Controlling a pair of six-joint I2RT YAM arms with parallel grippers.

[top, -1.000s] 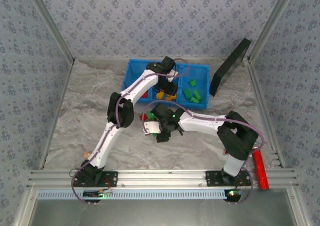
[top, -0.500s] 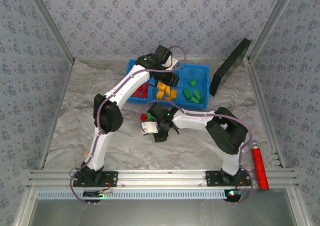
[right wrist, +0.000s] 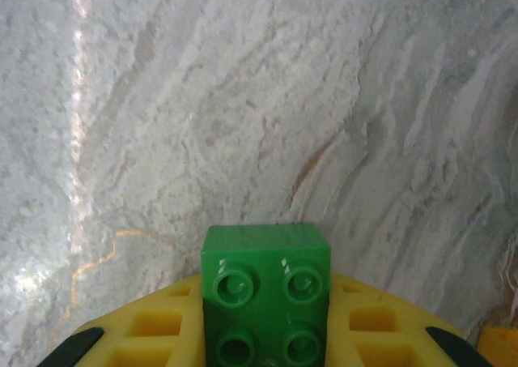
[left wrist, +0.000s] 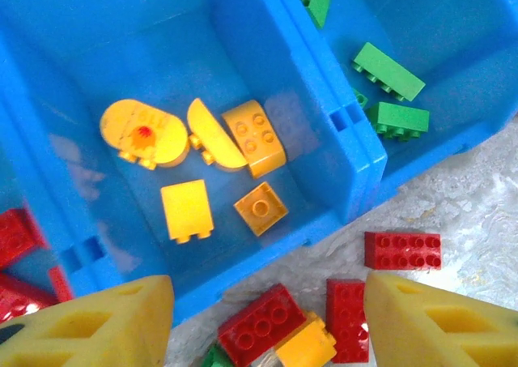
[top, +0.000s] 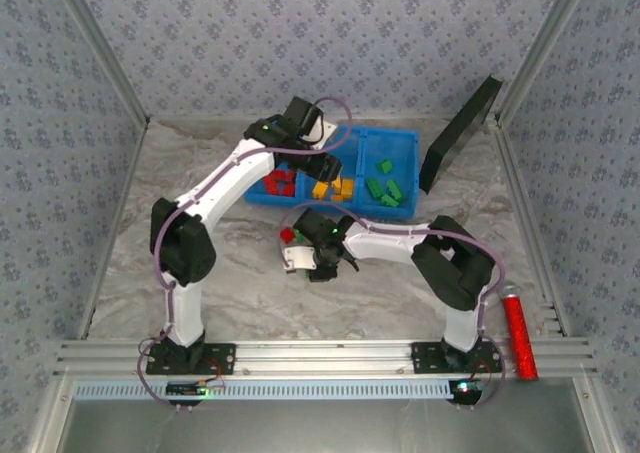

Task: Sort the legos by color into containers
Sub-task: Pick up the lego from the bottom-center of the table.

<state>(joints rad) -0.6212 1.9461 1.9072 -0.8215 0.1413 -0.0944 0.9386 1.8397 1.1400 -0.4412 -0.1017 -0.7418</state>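
Observation:
The robot will lift the green brick [right wrist: 265, 290] with its right gripper next and carry it outward over the green legos in their part of the bin to release it there.
The blue three-part bin [top: 400, 136] stands at the back, with red legos [top: 280, 181] in its left part, yellow ones [top: 335, 188] in the middle and green ones [top: 385, 188] on the right. My left gripper [top: 322, 163] hovers over the bin's front edge, open and empty [left wrist: 267, 290]. Below it on the table lie loose red bricks [left wrist: 265, 325], an orange brick [left wrist: 306, 347] and a green corner [left wrist: 214, 357]. My right gripper [top: 303, 253] is shut on a green brick [right wrist: 265, 290] just above the table, beside a red brick [top: 287, 235].
A black flat panel [top: 462, 133] leans against the back right post. A red cylinder [top: 518, 335] lies by the right rail. Patterned walls and metal rails close in the marbled tabletop [top: 210, 273].
My right gripper has shut on the green brick. The left arm has swung leftward, its wrist drawing back over the bin's left half.

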